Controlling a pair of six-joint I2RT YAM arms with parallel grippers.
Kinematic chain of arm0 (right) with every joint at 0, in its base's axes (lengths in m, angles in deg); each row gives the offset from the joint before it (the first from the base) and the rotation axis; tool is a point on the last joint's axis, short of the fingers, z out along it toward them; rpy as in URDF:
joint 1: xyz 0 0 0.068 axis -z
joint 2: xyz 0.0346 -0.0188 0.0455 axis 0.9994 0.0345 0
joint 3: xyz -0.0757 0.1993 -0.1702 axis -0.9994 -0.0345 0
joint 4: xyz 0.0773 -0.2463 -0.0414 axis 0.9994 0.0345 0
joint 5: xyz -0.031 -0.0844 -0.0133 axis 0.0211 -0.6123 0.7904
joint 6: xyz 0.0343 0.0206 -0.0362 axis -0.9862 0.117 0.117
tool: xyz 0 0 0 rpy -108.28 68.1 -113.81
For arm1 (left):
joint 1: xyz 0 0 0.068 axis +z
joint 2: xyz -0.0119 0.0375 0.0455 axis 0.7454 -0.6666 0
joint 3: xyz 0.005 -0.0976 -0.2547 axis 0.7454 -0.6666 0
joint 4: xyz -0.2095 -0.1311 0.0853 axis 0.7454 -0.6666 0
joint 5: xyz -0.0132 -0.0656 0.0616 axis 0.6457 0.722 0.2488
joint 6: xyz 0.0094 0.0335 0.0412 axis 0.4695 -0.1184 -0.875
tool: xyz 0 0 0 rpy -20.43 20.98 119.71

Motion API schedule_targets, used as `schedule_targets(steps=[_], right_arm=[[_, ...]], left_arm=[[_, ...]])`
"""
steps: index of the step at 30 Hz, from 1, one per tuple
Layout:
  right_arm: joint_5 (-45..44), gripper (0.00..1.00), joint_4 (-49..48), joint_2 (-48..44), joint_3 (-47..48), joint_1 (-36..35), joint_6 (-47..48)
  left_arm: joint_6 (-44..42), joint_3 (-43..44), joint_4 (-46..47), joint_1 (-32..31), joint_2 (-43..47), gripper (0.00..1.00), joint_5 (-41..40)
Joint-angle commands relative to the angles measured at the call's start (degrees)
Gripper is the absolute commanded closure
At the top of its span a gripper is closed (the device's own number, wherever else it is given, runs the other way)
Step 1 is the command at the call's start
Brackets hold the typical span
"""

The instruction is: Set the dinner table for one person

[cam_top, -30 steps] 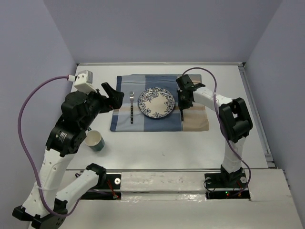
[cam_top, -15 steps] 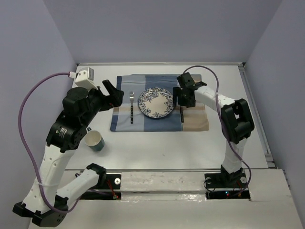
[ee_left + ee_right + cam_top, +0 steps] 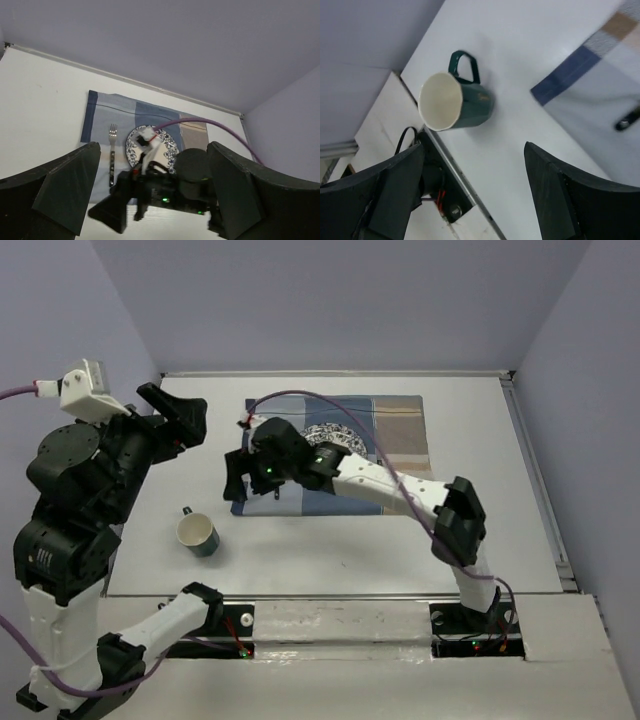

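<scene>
My right gripper is open and should next go back down toward the mug, bringing its fingers over the rim's mat-side edge, because the mug is upright with its opening clear.
The dinner table carries a blue-and-tan plaid mat with a blue-patterned plate on it, half covered by my right arm. A fork lies on the mat left of the plate. A dark green mug with a cream inside stands upright on the bare table, off the mat's near-left corner. My right gripper reaches over that corner, open and empty. In the right wrist view the mug sits just beyond the right gripper. My left gripper is raised at the left, open and empty.
The right arm's forearm stretches diagonally across the mat's near half. The table's near edge with the arm mounts lies close to the mug. A purple cable arcs over the mat. Grey walls close the back and sides.
My right gripper opened beside the plate and swung left across the mat toward the mug. The left arm rose and drew back to the left, away from the mat.
</scene>
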State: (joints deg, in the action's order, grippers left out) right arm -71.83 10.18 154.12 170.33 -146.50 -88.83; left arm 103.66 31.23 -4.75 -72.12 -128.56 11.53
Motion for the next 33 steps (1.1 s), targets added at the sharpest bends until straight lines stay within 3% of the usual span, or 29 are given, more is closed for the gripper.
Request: schedule_targets(steps=[1, 4, 8, 13, 15, 16, 19, 24, 27, 33], right_arm=[[3.5, 0.10, -2.8, 10.8, 13.0, -4.4, -1.7], [3.8, 0.09, -1.3, 17.1, 22.9, -6.3, -3.2], [-1.3, 0.09, 2.0, 24.3, 28.7, -7.6, -2.8], [-4.5, 0.25, 3.3, 26.4, 26.4, -9.3, -2.7], [-4.6, 0.41, 3.3, 26.2, 25.8, -10.0, -3.2], [-5.0, 0.60, 3.2, 25.4, 25.4, -10.0, -3.7], [-6.3, 1.00, 3.2, 22.5, 25.7, -10.0, -4.6], [-13.9, 1.00, 3.2, 12.9, 24.0, -6.0, -4.6], [-19.7, 1.00, 3.2, 3.6, 17.1, -1.6, -0.3], [-23.2, 1.00, 3.5, -8.9, 3.4, 23.1, 8.7]], left_arm=[[1.3, 2.5, -5.7, 0.1, 1.6, 0.01, -1.3], [2.4, 1.1, -5.9, 0.1, 3.0, 0.01, 0.8], [2.4, 0.8, -6.4, 0.1, 4.7, 0.01, 1.6], [1.5, -0.6, -6.5, 0.1, 7.0, 0.01, 2.0], [1.2, -1.2, -6.1, 0.1, 7.5, 0.01, 2.5], [1.0, -1.9, -5.6, 0.1, 7.8, 0.01, 2.9], [1.0, -3.1, -4.2, 0.1, 8.4, 0.01, 3.2], [0.8, -4.1, -2.7, 0.1, 8.0, 0.01, 4.0], [0.6, -6.0, -1.4, 0.1, 7.7, 0.01, 5.4], [1.6, -12.9, 4.5, 0.1, 9.0, 0.01, 7.3]])
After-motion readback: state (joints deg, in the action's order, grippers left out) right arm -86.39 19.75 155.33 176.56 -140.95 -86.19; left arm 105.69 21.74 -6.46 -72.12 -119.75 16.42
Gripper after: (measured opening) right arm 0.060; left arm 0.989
